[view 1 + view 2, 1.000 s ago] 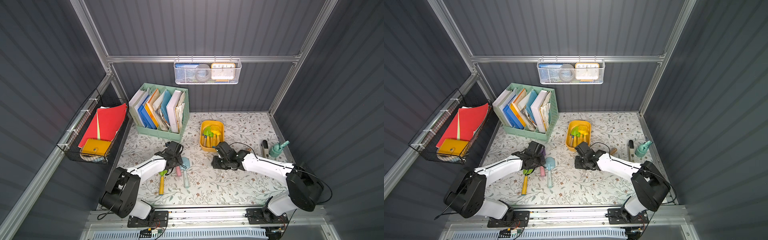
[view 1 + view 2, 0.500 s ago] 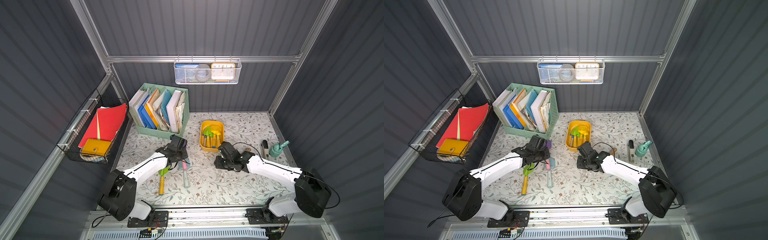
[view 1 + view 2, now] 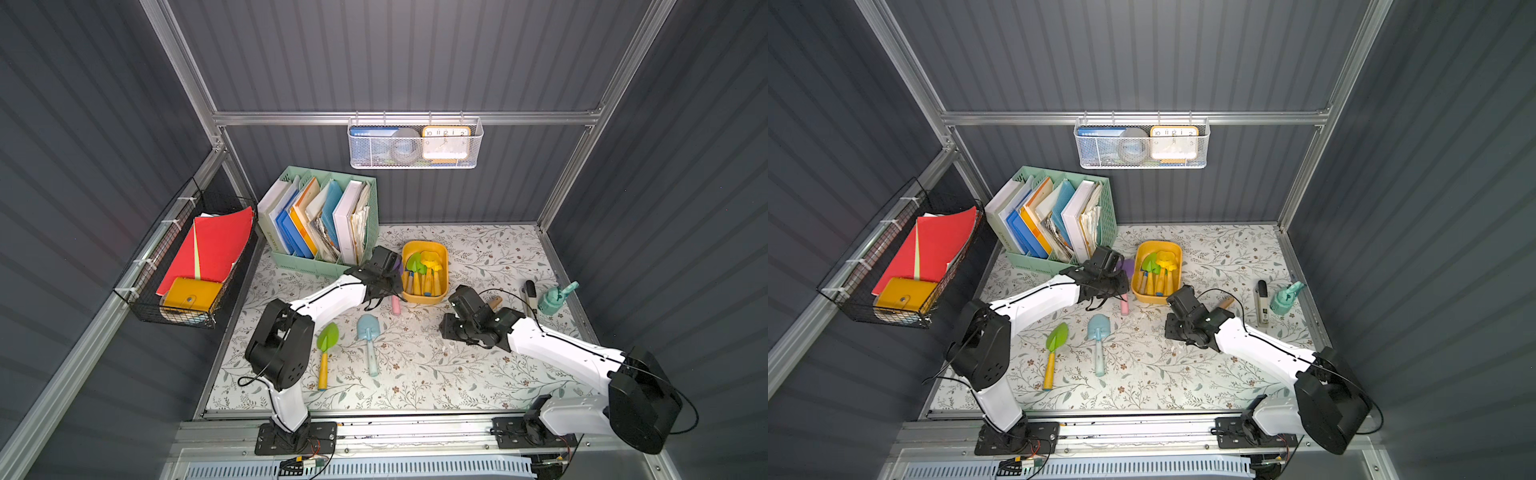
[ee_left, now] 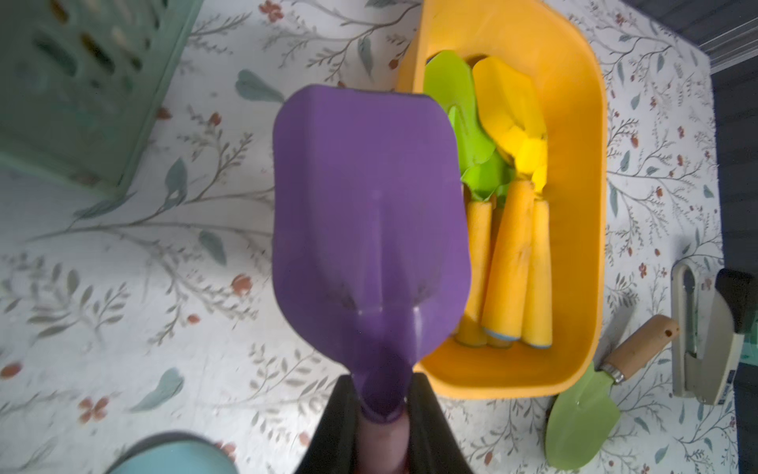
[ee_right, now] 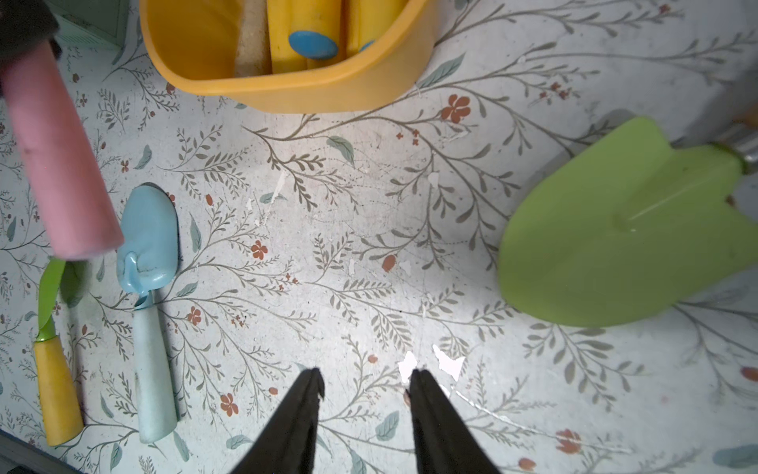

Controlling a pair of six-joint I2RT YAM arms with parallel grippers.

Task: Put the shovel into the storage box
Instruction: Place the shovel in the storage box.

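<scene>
Next, my left gripper will move outward over the side of the storage box, lower and release, since the storage box's opening (image 3: 413, 262) (image 4: 451, 82) lies below and outward, with the pink handle still outside.
A purple shovel (image 4: 369, 213) with a pink handle (image 3: 395, 305) is held at its neck, my left gripper (image 4: 383, 394) shut on it. Its blade hangs just beside the left wall of the storage box (image 3: 446, 270), a yellow-orange tub (image 4: 582, 123) holding several shovels with yellow handles. In both top views the blade (image 3: 1127, 266) shows past the left wrist. My right gripper (image 5: 365, 383) stands open over bare mat in front of the box, nothing between its fingers. A blue shovel (image 3: 368, 332) and a green shovel (image 3: 325, 347) lie on the mat.
A green metal trowel (image 5: 615, 230) with a wooden handle lies by the right wrist. A stapler (image 3: 530, 291) and a teal spray bottle (image 3: 555, 297) stand at the right edge. The mint file organiser (image 3: 320, 224) is behind the left arm. Wire baskets hang on the walls.
My left arm has carried the purple shovel away from the blue and green shovels, back and right to the box's left side. The right arm has shifted a little to the right, away from the box.
</scene>
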